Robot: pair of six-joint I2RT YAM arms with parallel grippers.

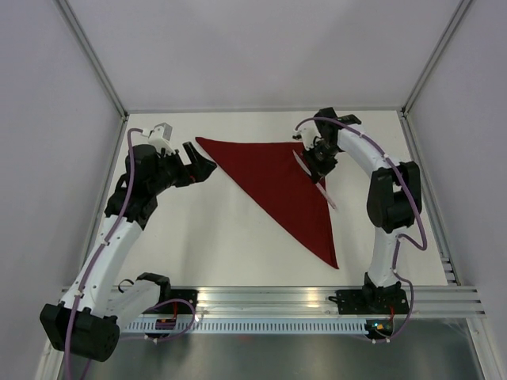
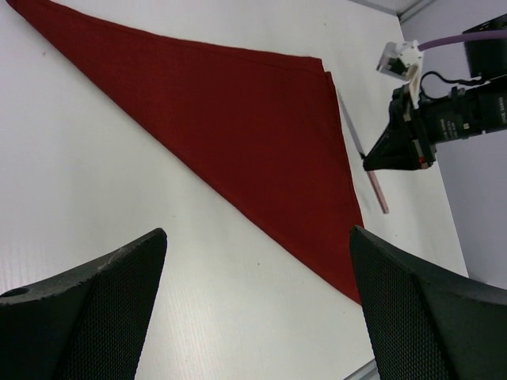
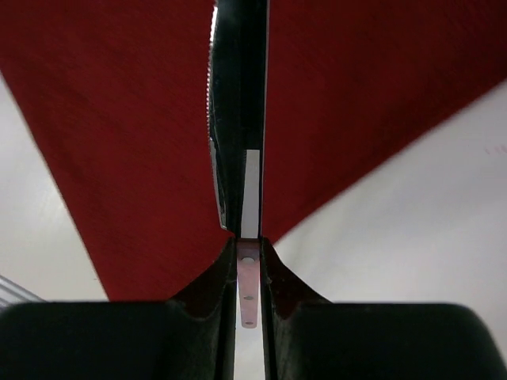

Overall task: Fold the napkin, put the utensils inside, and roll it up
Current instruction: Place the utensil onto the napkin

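Note:
The cloth is bare at the napkin's long edge, so my right gripper should next move toward the left in the top view and down onto that edge to let go of the knife.
The dark red napkin lies flat on the table, folded into a triangle, with its long edge running from the far left corner to the near right tip. It also shows in the left wrist view and the right wrist view. My right gripper is shut on the knife by the napkin's far right corner. In the right wrist view the pink handle sits between the pads and the blade points out over the cloth. My left gripper is open and empty beside the napkin's left corner.
The white table has a metal rail along its near edge and walls on the other three sides. The right arm's wrist and camera show in the left wrist view.

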